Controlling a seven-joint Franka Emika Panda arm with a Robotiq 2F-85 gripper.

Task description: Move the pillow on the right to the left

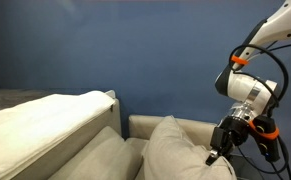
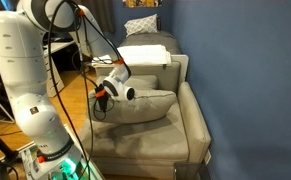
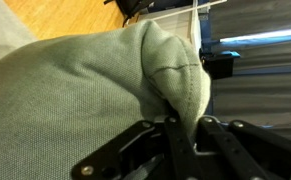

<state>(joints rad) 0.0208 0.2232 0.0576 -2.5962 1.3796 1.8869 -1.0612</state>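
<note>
The gripper lowers a little toward the seat cushion below it next and opens its fingers to release the pillow's fabric, because the pillow's pinched corner is still held up.
The pillow (image 1: pixel 175 150) is a plump cream-beige cushion on the sofa seat, also seen in an exterior view (image 2: pixel 145 103) and filling the wrist view (image 3: pixel 85 90). My gripper (image 3: pixel 182 135) is shut on a puffy seamed corner of the pillow, with the fabric pinched between the two black fingers. In both exterior views the gripper (image 1: pixel 217 150) (image 2: pixel 103 97) sits at the pillow's outer edge. The pillow leans partly lifted at that corner.
A long flat white blanket (image 1: pixel 45 115) lies on the sofa arm and backrest (image 2: pixel 145 55). The beige seat cushion (image 2: pixel 155 140) is below the pillow. A blue wall (image 1: pixel 135 50) stands behind. A wooden floor and cluttered stands (image 2: pixel 70 60) lie beside the sofa.
</note>
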